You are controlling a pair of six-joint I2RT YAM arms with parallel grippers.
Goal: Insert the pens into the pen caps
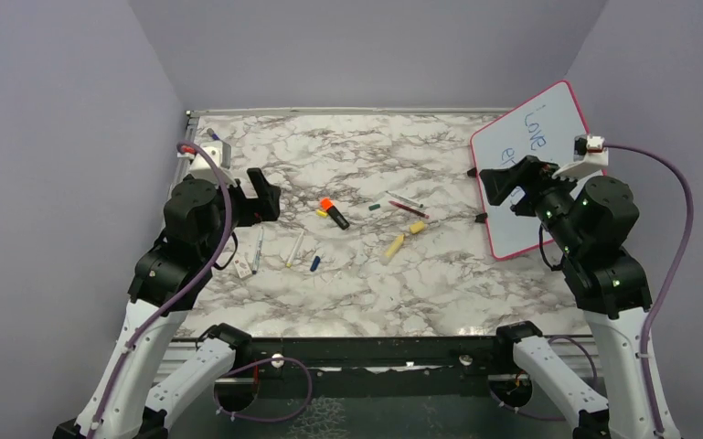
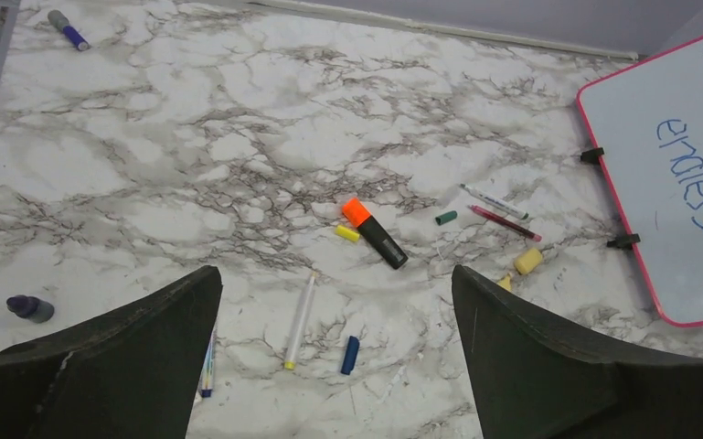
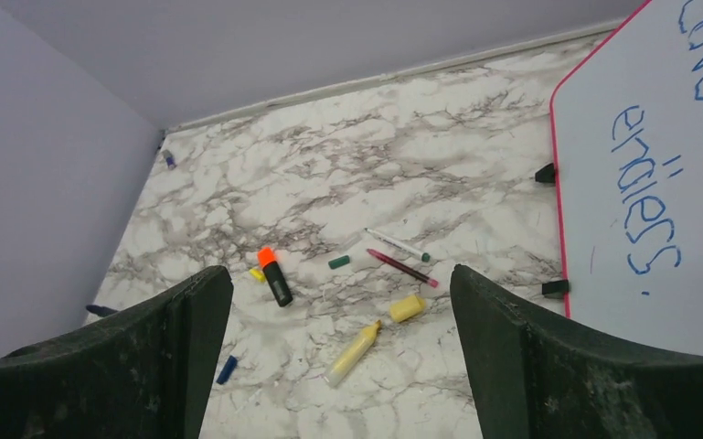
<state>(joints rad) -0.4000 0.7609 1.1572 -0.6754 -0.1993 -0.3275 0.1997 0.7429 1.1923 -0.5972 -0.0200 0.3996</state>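
Note:
My left gripper moves across and down onto the yellow pen's blunt end next, since that end lies below the gripper and to its right in the top view.
Both grippers hang open and empty above the marble table. Under my left gripper point(image 2: 334, 274) lie a white pen with a yellow end point(image 2: 298, 320), a blue cap point(image 2: 350, 355) and a white pen with a blue end point(image 2: 207, 366), half hidden by my finger. Under my right gripper point(image 3: 340, 274) lie a yellow pen point(image 3: 354, 351), a yellow cap point(image 3: 408, 307), a dark red pen point(image 3: 402, 268), a white pen with a green end point(image 3: 398, 245) and a green cap point(image 3: 338, 262). A small yellow cap point(image 2: 347, 233) lies beside the highlighter.
A black highlighter with an orange end point(image 1: 334, 212) lies mid-table. A pink-framed whiteboard point(image 1: 535, 165) leans at the right, behind my right gripper point(image 1: 498, 183). A purple-ended marker point(image 2: 69, 29) lies in the far left corner and a small purple object point(image 2: 29, 308) near the left edge.

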